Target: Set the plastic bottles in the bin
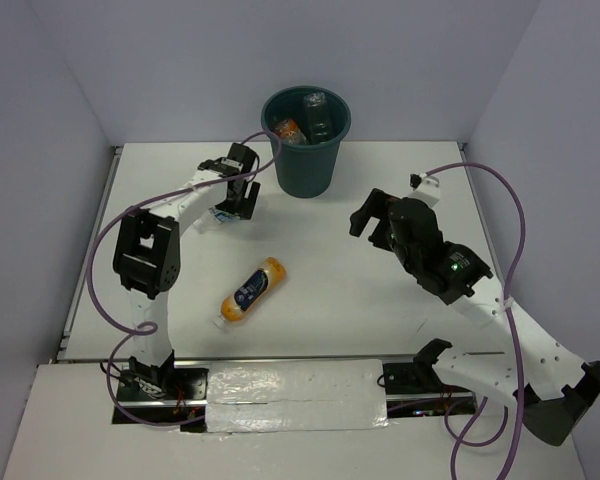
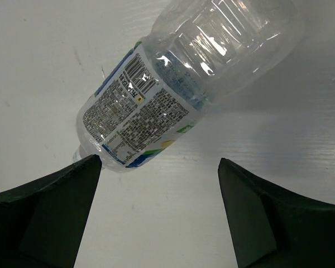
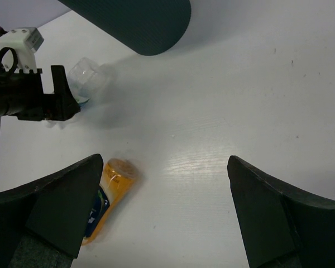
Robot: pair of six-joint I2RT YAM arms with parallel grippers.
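The left gripper eases outward and down astride the clear bottle's middle (image 2: pixel 174 79) next, as that lies outward of and below it and the open fingers stop short.
A clear crinkled bottle (image 2: pixel 173 84) with a printed label lies on its side on the white table. My left gripper (image 2: pixel 159 167) is open and empty just short of it, the bottle's cap end near the left finger. From above, that gripper (image 1: pixel 238 205) hovers left of the dark teal bin (image 1: pixel 325 165), with the bottle (image 1: pixel 218 216) partly hidden under it. The larger orange bottle with the dark blue label (image 1: pixel 250 290) lies mid-table. Inside the bin show a short orange bottle (image 1: pixel 288 128) and a clear bottle (image 1: pixel 317 115). My right gripper (image 1: pixel 373 222) is open and empty.
In the right wrist view my open right gripper (image 3: pixel 164 167) is above bare table, with the orange bottle (image 3: pixel 109 192) by its left finger, the bin (image 3: pixel 139 22) at the top, and the left arm (image 3: pixel 28 97) beside the clear bottle (image 3: pixel 89 75). Purple cables loop beside both arms.
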